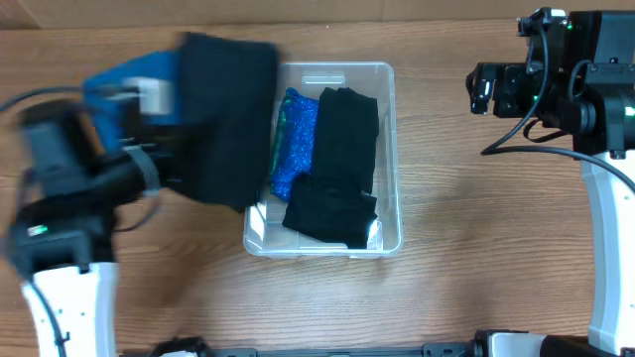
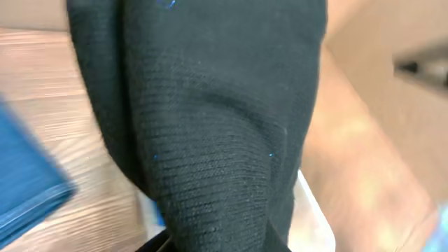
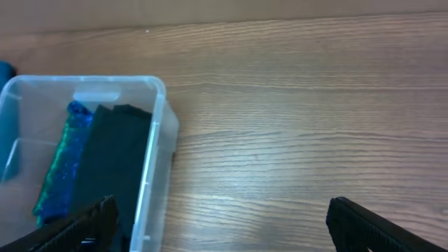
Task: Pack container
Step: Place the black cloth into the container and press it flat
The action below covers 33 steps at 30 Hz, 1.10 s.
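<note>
My left gripper moves right in the overhead view next, turns and lowers to release the garment in the container's near end (image 1: 319, 206), as the sparkly cloth (image 1: 293, 139) leaves room there.
The clear plastic container (image 1: 389, 159) stands mid-table. It holds a blue sparkly cloth (image 1: 293, 139) on its left side and black folded clothes (image 1: 342, 164) beside it. It also shows in the right wrist view (image 3: 157, 140). My left gripper (image 1: 164, 159) is shut on a black knitted garment (image 1: 226, 119) and holds it in the air over the container's left edge. The garment fills the left wrist view (image 2: 210, 119) and hides the fingers. My right gripper (image 3: 217, 224) is open and empty above bare table, right of the container; it sits at the far right in the overhead view (image 1: 481, 87).
A blue cloth (image 1: 129, 79) lies on the table at the far left, partly under the left arm; it shows as a blue edge in the left wrist view (image 2: 24, 189). Wooden table (image 1: 476, 248) lies between container and right arm.
</note>
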Motion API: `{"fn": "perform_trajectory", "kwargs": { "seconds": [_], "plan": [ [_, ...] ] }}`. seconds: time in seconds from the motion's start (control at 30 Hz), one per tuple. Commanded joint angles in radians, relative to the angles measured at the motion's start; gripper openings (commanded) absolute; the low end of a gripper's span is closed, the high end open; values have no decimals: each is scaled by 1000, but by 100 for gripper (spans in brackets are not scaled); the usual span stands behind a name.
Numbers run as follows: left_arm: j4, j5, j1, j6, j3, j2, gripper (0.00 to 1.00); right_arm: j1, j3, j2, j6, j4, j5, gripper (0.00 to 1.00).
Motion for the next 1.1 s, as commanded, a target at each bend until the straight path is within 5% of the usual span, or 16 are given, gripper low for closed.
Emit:
{"fn": "perform_trajectory", "kwargs": {
  "seconds": [0.0, 0.17, 0.53, 0.7, 1.07],
  "plan": [
    [-28, -395, -325, 130, 18, 79, 4, -48, -7, 1, 68, 7, 39, 100],
    [-64, -562, -514, 350, 18, 316, 4, -113, -7, 1, 89, -7, 38, 100],
    [-73, -441, -565, 667, 19, 517, 4, -114, -7, 1, 89, -5, 39, 100],
    [-122, -274, -568, 749, 19, 459, 4, -114, -7, 1, 89, -5, 39, 100],
    [-175, -302, -568, 802, 16, 530, 6, -114, -7, 1, 89, -5, 39, 100]
  ]
}}
